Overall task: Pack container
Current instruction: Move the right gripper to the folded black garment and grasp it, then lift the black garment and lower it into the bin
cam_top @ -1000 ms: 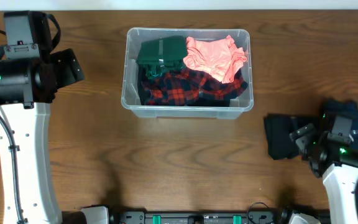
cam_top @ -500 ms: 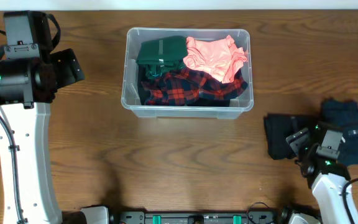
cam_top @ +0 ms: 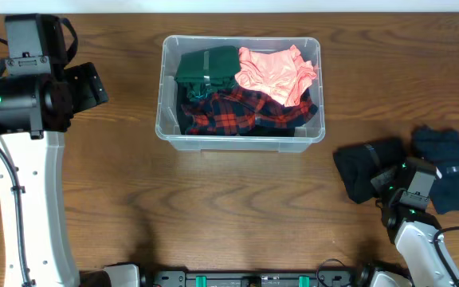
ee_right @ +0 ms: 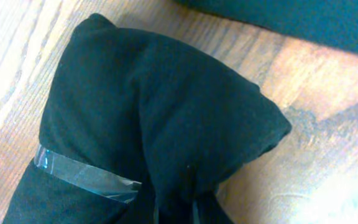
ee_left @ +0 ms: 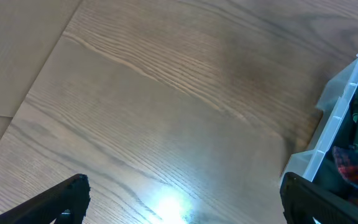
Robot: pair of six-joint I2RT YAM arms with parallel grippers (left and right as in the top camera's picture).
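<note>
My right gripper is going to lift the black garment (cam_top: 363, 169) outward next, to the left in the overhead view, over the container's rim. It will then release the garment at the container's green-garment end (cam_top: 196, 101).
The clear plastic container (cam_top: 241, 140) stands at the back middle of the table. It holds a green garment (cam_top: 205, 67), a pink one (cam_top: 276, 73) and a red plaid one (cam_top: 241, 110). Its left corner (ee_left: 337, 118) shows in the left wrist view. A black rolled garment (cam_top: 363, 169) with a clear tape band (ee_right: 86, 175) lies at the right. My right gripper (cam_top: 389, 188) is shut on a fold of this black garment (ee_right: 154, 112). My left gripper (ee_left: 185, 208) hangs open over bare wood left of the container, holding nothing.
A dark blue garment (cam_top: 446, 167) lies just right of the black one, and its edge (ee_right: 291, 18) is visible in the right wrist view. The left arm's white link (cam_top: 30, 199) runs down the table's left side.
My right gripper has shut on the black garment, which has bunched up and shifted slightly to the left. The left arm has not moved.
</note>
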